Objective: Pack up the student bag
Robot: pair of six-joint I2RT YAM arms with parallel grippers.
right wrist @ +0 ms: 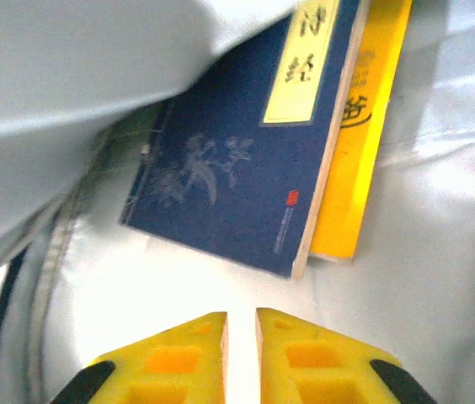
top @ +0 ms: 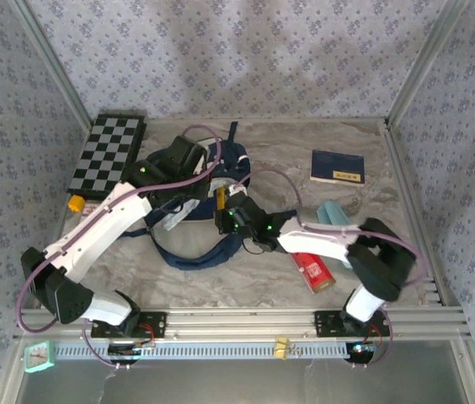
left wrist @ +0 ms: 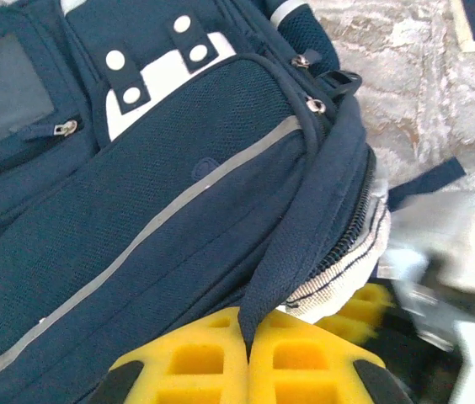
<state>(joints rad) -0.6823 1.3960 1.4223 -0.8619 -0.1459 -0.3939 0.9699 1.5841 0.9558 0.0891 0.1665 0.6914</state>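
The bag's pale-lined opening is below the left gripper, toward the robot's base, so the left gripper should next move back and down over the opening and let go of the flap's edge.
The student bag [top: 194, 252], navy blue with white patches and a thin pale stripe [left wrist: 162, 194], lies in the middle of the table. My left gripper [left wrist: 248, 324] is shut on the navy fabric edge of the bag's flap by the open zip; in the top view it sits over the bag [top: 183, 160]. My right gripper [right wrist: 242, 318] reaches into the bag's pale-lined opening [top: 226, 215]. Its fingers stand a little apart with nothing between them. Just ahead of them a navy book [right wrist: 237, 177] with a cream label lies over a yellow book [right wrist: 355, 168].
A chessboard [top: 107, 156] lies at the back left, with a small orange object [top: 75, 203] near it. A navy booklet [top: 337, 167] rests at the back right. A light-blue item [top: 334, 212] and a red packet [top: 315, 269] sit beside the right arm. Metal frame posts border the table.
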